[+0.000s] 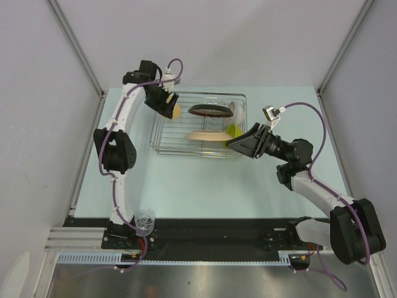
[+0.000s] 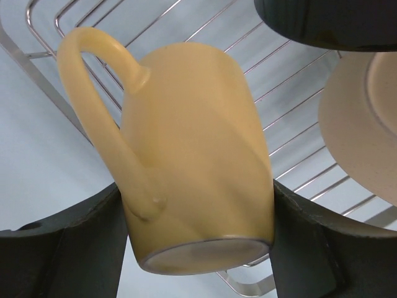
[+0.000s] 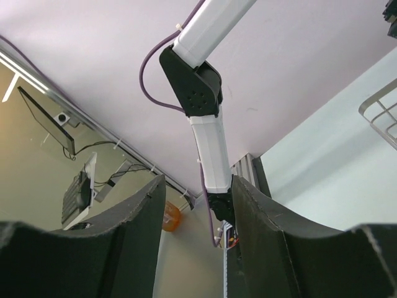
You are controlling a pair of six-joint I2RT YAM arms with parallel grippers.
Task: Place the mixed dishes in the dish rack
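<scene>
I will lower my left gripper toward the wires beside the dark plate and let go of the yellow mug, because those wires are empty below the raised mug.
My left gripper (image 1: 167,105) is shut on the yellow mug (image 1: 176,111) and holds it tilted over the far left corner of the dish rack (image 1: 162,139). In the left wrist view the fingers (image 2: 62,261) clamp the mug (image 2: 192,155) near its base, above the rack wires (image 2: 298,81). The dark red-rimmed plate (image 1: 208,110), the beige plate (image 1: 206,135), the lime-green bowl (image 1: 234,130) and the white bowl (image 1: 236,112) sit in the rack. My right gripper (image 1: 239,144) is open and empty at the rack's near right corner. The clear glass (image 1: 145,220) stands by the left arm's base.
In the left wrist view the dark plate (image 2: 329,22) and the beige plate (image 2: 366,124) lie close to the right of the mug. The right wrist view shows the open gripper (image 3: 195,248), the left arm and a corner of the rack (image 3: 381,115). Walls enclose the table.
</scene>
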